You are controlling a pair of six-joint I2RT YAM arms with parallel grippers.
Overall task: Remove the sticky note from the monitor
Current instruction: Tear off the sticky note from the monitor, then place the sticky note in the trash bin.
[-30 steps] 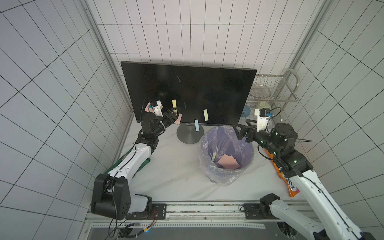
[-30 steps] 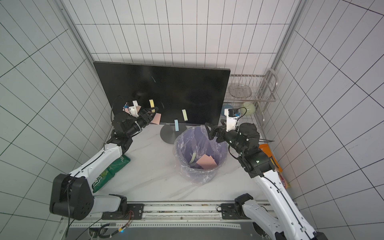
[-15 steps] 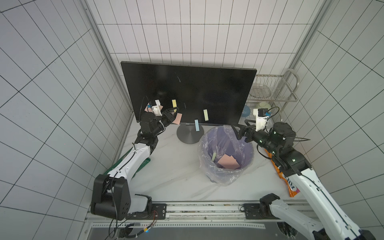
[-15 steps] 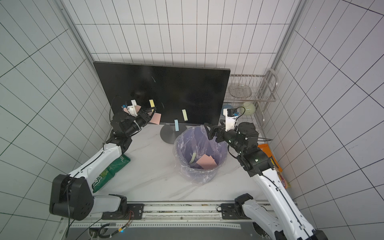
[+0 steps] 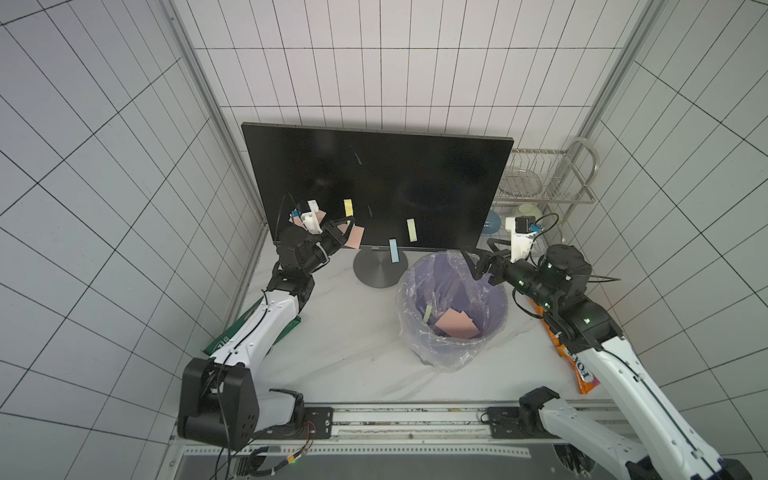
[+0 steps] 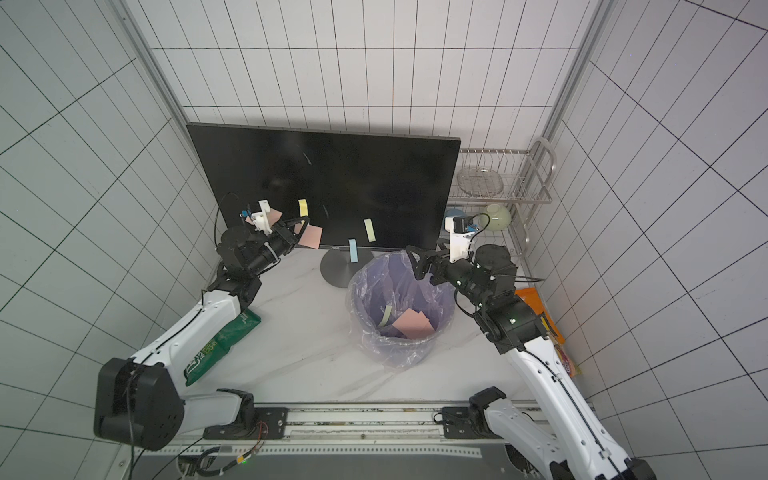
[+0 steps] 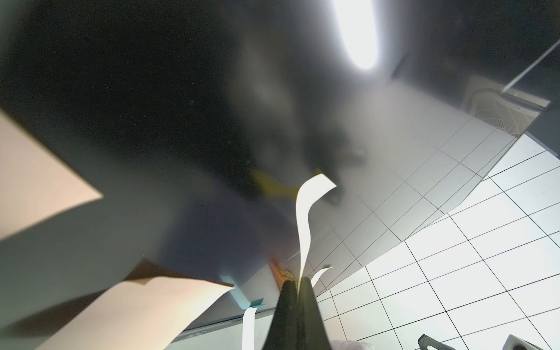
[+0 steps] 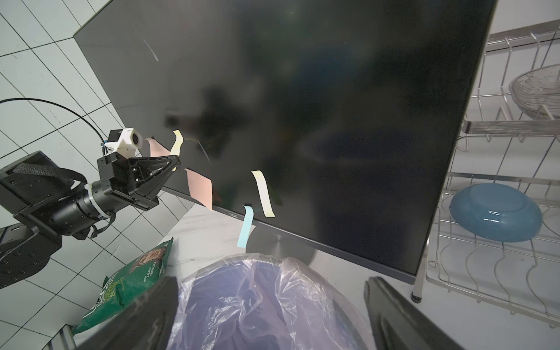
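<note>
Next I need to bring my left gripper back from the monitor point(image 5: 415, 178) and over the purple bin's opening point(image 5: 451, 293) to release the yellow sticky note, since pink notes already lie inside.
The black monitor point(image 5: 415, 178) stands at the back on its round grey stand point(image 5: 376, 270). Several sticky notes hang on its lower part: a yellow strip point(image 5: 348, 206) at the left, pink notes point(image 5: 354, 237), another yellow strip point(image 5: 411, 230) and a blue strip point(image 5: 393, 250). My left gripper point(image 5: 346, 224) is shut on the lower end of the left yellow strip point(image 8: 176, 142). In the left wrist view that strip point(image 7: 304, 218) curls up from between the closed fingertips point(image 7: 309, 288). My right gripper point(image 5: 478, 259) hangs open and empty over the bin's rim.
A purple bin point(image 5: 494, 316) lined with clear plastic stands in front of the monitor, with pink notes point(image 5: 457, 324) in it. A green snack bag point(image 6: 224, 336) lies under the left arm, an orange bag point(image 5: 582, 370) under the right. A wire rack point(image 5: 544, 183) with bowls stands back right.
The left gripper's jaws have closed on the left yellow strip. The right arm has barely moved.
</note>
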